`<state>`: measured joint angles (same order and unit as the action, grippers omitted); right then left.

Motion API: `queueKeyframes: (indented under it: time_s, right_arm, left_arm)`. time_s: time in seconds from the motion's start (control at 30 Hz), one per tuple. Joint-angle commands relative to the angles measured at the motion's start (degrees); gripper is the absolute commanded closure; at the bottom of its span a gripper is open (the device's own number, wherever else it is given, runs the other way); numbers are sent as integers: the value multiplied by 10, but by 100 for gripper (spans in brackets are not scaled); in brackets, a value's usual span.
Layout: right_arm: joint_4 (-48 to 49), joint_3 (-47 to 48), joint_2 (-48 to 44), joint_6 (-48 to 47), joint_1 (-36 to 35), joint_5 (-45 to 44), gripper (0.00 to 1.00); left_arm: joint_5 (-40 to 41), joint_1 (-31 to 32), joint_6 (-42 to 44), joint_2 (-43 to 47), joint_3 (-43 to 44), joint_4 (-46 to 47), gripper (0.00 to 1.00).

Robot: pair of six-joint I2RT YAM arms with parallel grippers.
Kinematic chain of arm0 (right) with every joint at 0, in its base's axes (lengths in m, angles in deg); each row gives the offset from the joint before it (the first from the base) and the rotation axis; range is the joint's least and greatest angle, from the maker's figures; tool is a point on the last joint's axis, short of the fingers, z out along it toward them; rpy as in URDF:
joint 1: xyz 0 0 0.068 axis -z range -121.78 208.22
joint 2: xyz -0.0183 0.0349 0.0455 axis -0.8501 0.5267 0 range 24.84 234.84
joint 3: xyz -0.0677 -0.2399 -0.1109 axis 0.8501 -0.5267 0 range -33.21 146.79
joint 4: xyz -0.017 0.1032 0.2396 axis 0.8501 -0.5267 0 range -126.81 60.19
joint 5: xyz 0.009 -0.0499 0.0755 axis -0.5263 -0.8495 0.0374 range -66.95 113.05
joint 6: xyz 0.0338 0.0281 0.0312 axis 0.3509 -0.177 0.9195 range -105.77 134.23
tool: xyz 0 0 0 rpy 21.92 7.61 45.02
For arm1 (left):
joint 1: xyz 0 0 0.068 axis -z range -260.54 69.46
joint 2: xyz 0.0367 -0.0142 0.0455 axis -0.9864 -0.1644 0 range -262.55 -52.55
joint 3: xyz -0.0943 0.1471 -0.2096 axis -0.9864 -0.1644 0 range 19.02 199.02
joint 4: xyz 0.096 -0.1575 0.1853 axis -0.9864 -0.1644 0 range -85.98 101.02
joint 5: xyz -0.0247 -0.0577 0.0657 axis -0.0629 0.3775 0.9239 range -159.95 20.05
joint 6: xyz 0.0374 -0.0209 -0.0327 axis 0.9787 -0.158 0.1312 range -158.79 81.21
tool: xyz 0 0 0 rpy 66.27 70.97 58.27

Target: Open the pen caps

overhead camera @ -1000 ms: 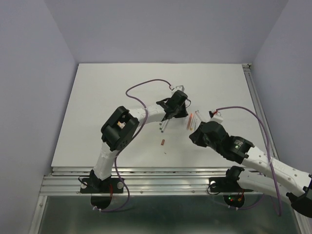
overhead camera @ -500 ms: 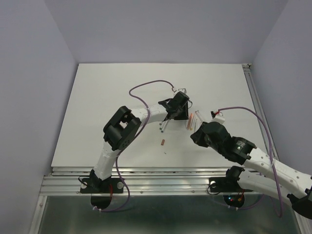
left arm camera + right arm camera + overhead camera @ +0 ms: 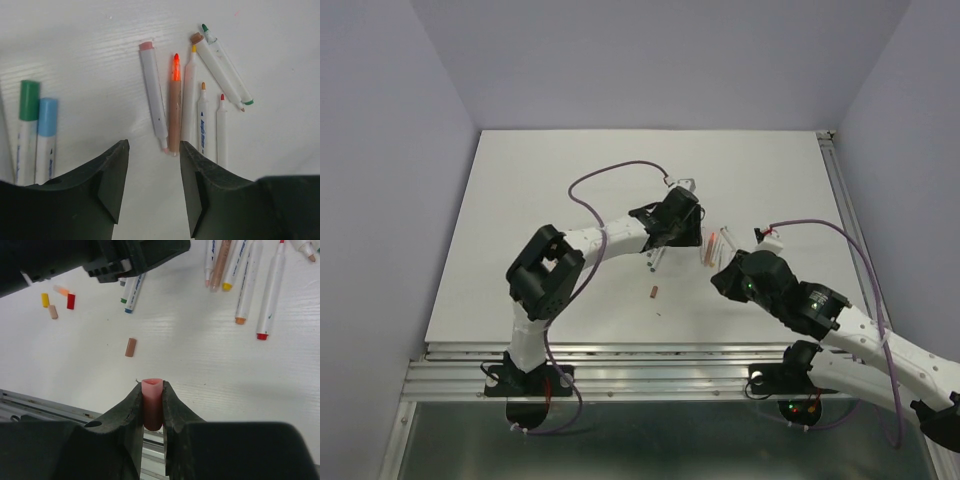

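Observation:
I should next move my right gripper left in the top view and down, and release the pink cap on bare tabletop beside the red cap, where loose caps lie.
My left gripper is open and empty, low over the table just short of a row of pens. In that row are an uncapped pink pen, an uncapped orange pen and several more uncapped pens. A green-capped pen and a blue-capped pen lie to its left. My right gripper is shut on a pink cap and holds it above the table near the front edge. In the top view the left gripper is over the pens and the right gripper is just in front of them.
Loose caps lie on the table: brown, red, yellow and tan. The brown cap also shows in the top view. The metal rail runs along the table's front edge. Purple cables loop over both arms.
The left arm's elbow has swung left and lower, and its gripper has shifted slightly left over the pens. The right gripper has stayed about where it was.

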<state>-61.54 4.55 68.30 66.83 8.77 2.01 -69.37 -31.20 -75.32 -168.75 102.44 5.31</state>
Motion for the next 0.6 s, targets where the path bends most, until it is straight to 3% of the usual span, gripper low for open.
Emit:
queueKeyframes:
  time_s: [0.0,0.1,0.17,0.2,0.23,0.57]
  right_arm:
    - [53,-6,-13,-32,3,30,99]
    - [128,-22,-4,-64,2,86,99]
    - [156,-18,21,-76,2,114,99]
    - [162,-6,55,-88,3,123,99]
    - [166,1,73,-95,2,131,99]
    - [313,124,352,-158,-2,283,99]
  left_arm:
    - [58,-16,16,161,-54,20,43]
    - [84,-39,4,251,-125,23,43]
    - [117,-46,-6,302,-167,25,19]
    - [125,-49,-8,353,-206,26,18]
    - [141,-50,-13,377,-228,25,5]
    - [233,-59,-139,629,-410,-84,1]
